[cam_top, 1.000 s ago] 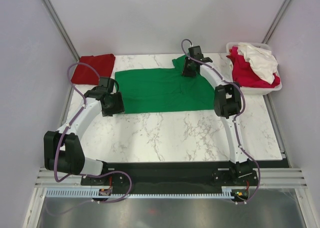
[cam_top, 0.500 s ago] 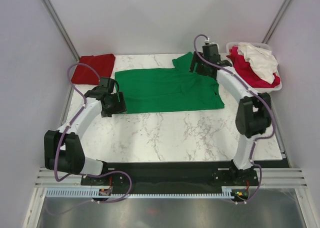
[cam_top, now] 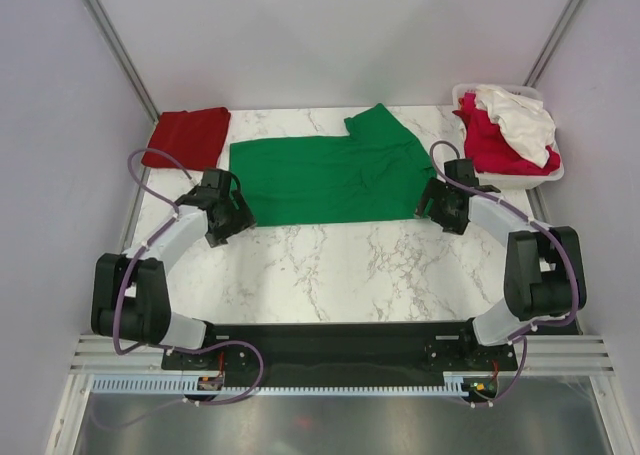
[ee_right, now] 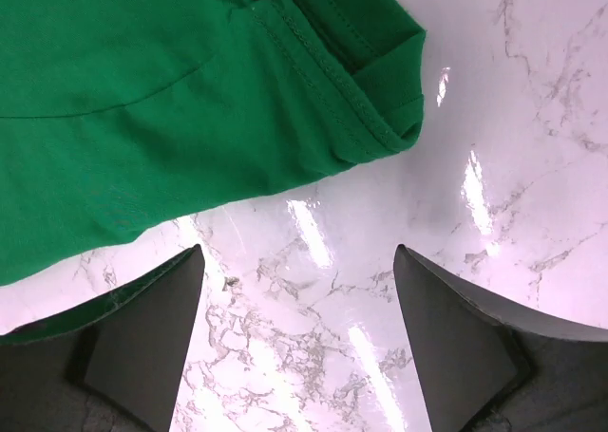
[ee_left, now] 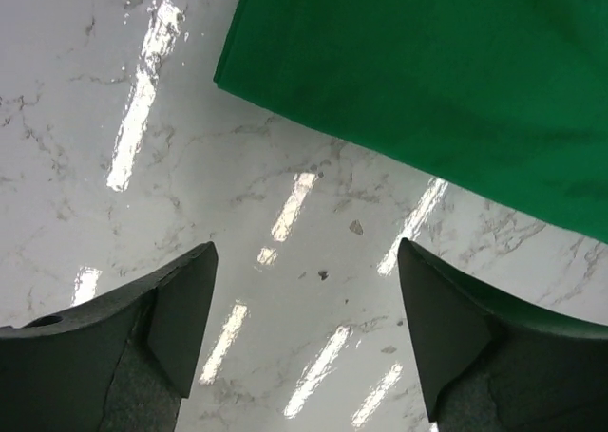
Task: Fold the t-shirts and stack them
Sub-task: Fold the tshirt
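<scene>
My right gripper shifts outward toward the basket next, then lowers onto the green t-shirt's near corner on the basket side.
The bright green t-shirt [cam_top: 330,175] lies flat across the back middle of the table, with one sleeve pointing to the rear. My left gripper [cam_top: 242,215] is open just off its near left corner; in the left wrist view the green t-shirt [ee_left: 427,81] fills the top and bare marble shows between the fingers [ee_left: 180,318]. My right gripper [cam_top: 430,203] is open just off the near right corner; in the right wrist view the green t-shirt's collar [ee_right: 389,100] lies ahead of the empty jaws. A dark red t-shirt [cam_top: 188,135] lies folded at the back left.
A white plastic basket [cam_top: 530,184] stands at the back right, holding a crimson-pink shirt [cam_top: 490,145] under a white shirt [cam_top: 520,115]. Bare marble table [cam_top: 350,275] runs from the green shirt to the near edge. Grey walls close in both sides.
My right gripper let go of the green shirt at the back, opened, and swung round to the near right corner. My left gripper opened wider and moved slightly down.
</scene>
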`<state>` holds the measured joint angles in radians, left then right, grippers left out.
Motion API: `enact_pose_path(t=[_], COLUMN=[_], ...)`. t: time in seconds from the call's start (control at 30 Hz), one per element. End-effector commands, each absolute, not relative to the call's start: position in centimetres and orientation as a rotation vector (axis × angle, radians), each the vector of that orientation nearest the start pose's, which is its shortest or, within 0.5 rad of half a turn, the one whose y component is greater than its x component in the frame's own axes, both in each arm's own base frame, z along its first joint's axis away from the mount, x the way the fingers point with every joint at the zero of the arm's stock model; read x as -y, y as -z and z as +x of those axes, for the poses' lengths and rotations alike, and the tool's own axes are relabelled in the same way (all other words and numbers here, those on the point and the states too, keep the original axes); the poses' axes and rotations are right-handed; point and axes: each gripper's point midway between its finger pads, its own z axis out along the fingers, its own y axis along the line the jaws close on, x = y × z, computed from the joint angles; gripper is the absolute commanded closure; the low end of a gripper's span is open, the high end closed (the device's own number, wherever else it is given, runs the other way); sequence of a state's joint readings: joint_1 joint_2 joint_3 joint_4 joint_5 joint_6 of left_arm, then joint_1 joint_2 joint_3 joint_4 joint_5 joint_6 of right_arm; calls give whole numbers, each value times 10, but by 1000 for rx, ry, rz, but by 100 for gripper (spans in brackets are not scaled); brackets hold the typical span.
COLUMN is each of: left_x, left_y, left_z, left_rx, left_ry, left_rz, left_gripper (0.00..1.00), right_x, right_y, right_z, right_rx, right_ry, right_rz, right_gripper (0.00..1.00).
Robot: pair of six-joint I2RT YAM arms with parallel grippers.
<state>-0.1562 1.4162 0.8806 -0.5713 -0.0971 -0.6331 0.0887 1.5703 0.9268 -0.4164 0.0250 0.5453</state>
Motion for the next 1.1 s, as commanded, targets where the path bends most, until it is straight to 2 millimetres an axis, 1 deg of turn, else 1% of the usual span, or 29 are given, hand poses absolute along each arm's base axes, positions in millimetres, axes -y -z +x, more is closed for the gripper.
enact_pose_path(t=[0.0,0.03,0.07,0.1,0.13,0.17,0.2,0.23,0.27,0.3,0.33,0.4,0.43,0.53,0.57,0.6,0.63,0.67,0.7,0.77,0.83,0.97,1.0,1.03,1.07], left_x=[40,36,32,29,22,21,19,16,17,17,17,17,17,18,19,19,19,19,19,19,18,20,20,20,21], left_y=[-60,-57,-52,-48,-45,-39,-37,-34,-32,-25,-22,-11,-10,-4,-4,-6,-4,-3,-4,-1,-1,0,0,0,0], left_z=[328,329,330,331,332,332,334,336,338,339,341,341,343,348,350,354,354,355,356,356,356,357,358,358,359], left_rx=[-2423,-2416,-2412,-2394,-2382,-2388,-2377,-2376,-2383,-2399,-2399,-2419,-2417,-2430,-2430,-2422,-2428,-2428,-2427,-2432,-2431,-2443,-2443,-2447,-2445], left_ry=[71,55,41,51,49,59,71,77,83,75,74,60,64,68,70,75,74,73,73,74,76,80,84,84,88], left_rz=[-812,-835,-858,-882,-913,-928,-943,-956,-957,-967,-971,-988,-992,-1001,-1000,-1000,-1001,-1001,-1001,-1006,-1009,-1000,-997,-995,-996], left_gripper=[15,14,13,12,12,12,12,12,12,12,13,13,14,16,18,20,21,23,30,34,42,50,57,61,67], right_x=[-44,-44,-35,-36,-35,-27,-24,-24,-22,-23,-24,-26,-27,-27,-25,-25,-24,-23,-23,-22,-21,-22,-22,-22,-23], right_y=[-67,-64,-63,-62,-56,-56,-54,-48,-47,-45,-37,-30,-25,-15,-12,-10,-6,-4,-3,-2,-3,-2,-2,-2,-1], right_z=[362,362,365,367,368,373,375,377,381,382,382,383,383,382,383,382,381,382,381,382,382,380,379,379,377], right_rx=[-2449,-2455,-2436,-2432,-2440,-2422,-2420,-2427,-2417,-2420,-2442,-2450,-2457,-2465,-2466,-2471,-2478,-2480,-2484,-2483,-2480,-2490,-2493,-2494,-2499], right_ry=[-252,-279,-281,-307,-314,-311,-311,-314,-317,-319,-322,-334,-344,-338,-327,-320,-311,-307,-305,-303,-302,-302,-301,-304,-305], right_rz=[628,645,681,699,708,738,751,760,763,768,771,778,786,793,792,798,801,804,808,808,812,806,807,804,805], right_gripper=[11,10,10,10,10,10,10,11,12,12,14,18,19,27,36,41,45,58,64,73,75,82,83,83,87])
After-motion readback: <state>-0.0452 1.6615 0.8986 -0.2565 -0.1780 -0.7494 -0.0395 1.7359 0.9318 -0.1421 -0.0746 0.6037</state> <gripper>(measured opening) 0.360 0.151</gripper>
